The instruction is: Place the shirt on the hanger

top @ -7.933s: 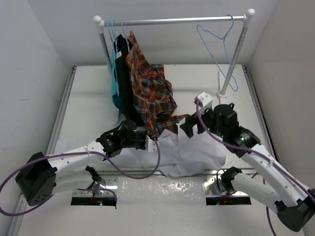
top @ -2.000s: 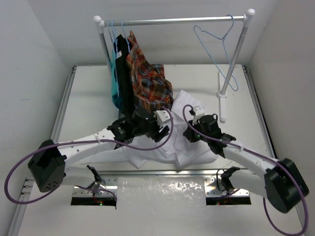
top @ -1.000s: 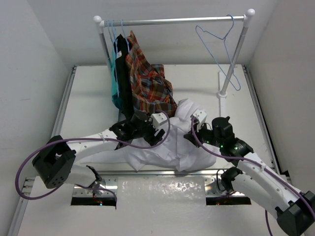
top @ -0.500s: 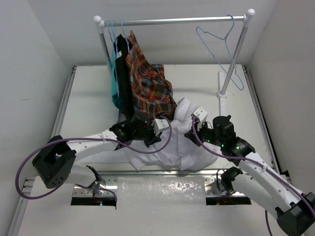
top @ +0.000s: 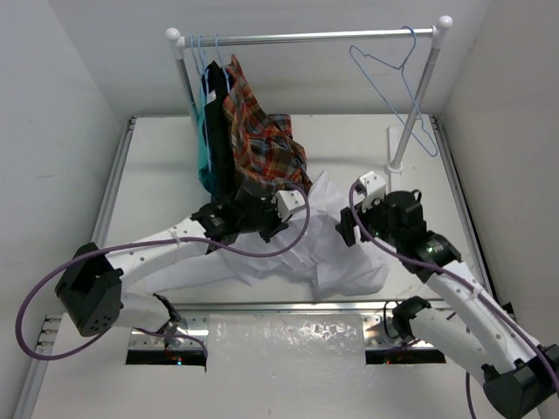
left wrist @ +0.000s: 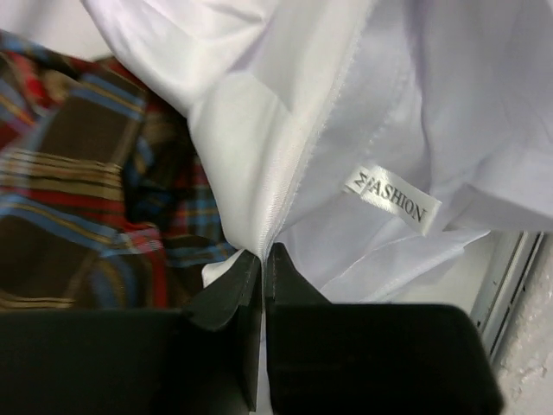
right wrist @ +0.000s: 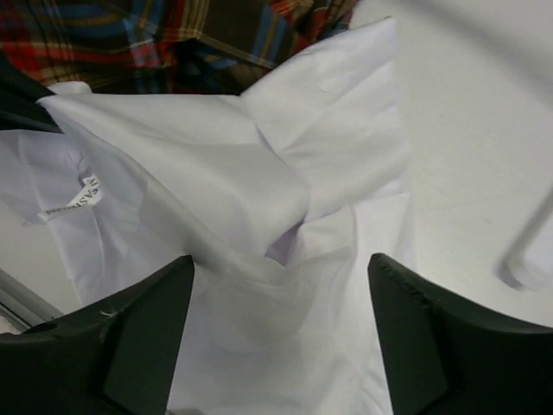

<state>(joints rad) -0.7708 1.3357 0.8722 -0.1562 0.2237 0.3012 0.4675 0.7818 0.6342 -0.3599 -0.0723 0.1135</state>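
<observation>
The hanger is hanging empty. I will next raise my right gripper outward to the wire below the hanger's hook while my left gripper holds the shirt (top: 336, 257).
The white shirt (top: 336, 257) lies bunched on the table between my two arms, one part raised. My left gripper (top: 281, 212) is shut on a folded edge of the shirt (left wrist: 363, 104); in the left wrist view the jaws (left wrist: 262, 256) pinch the seam beside the neck label (left wrist: 393, 197). My right gripper (top: 349, 229) is open just above the cloth. In the right wrist view its fingers (right wrist: 147, 333) stand wide apart over the shirt (right wrist: 216, 190), holding nothing. The bare light-blue hanger (top: 395, 72) hangs at the right end of the rail (top: 306, 37).
A red-orange plaid shirt (top: 262, 148) and dark and teal garments (top: 210, 131) hang at the rail's left end, right behind my left gripper. The plaid cloth (left wrist: 78, 216) nearly touches the white shirt. The rack's white post (top: 412, 109) stands behind the right arm.
My left gripper has shut on the shirt's edge and raised it a little. My right gripper has opened, let go of the cloth and drawn back to the right.
</observation>
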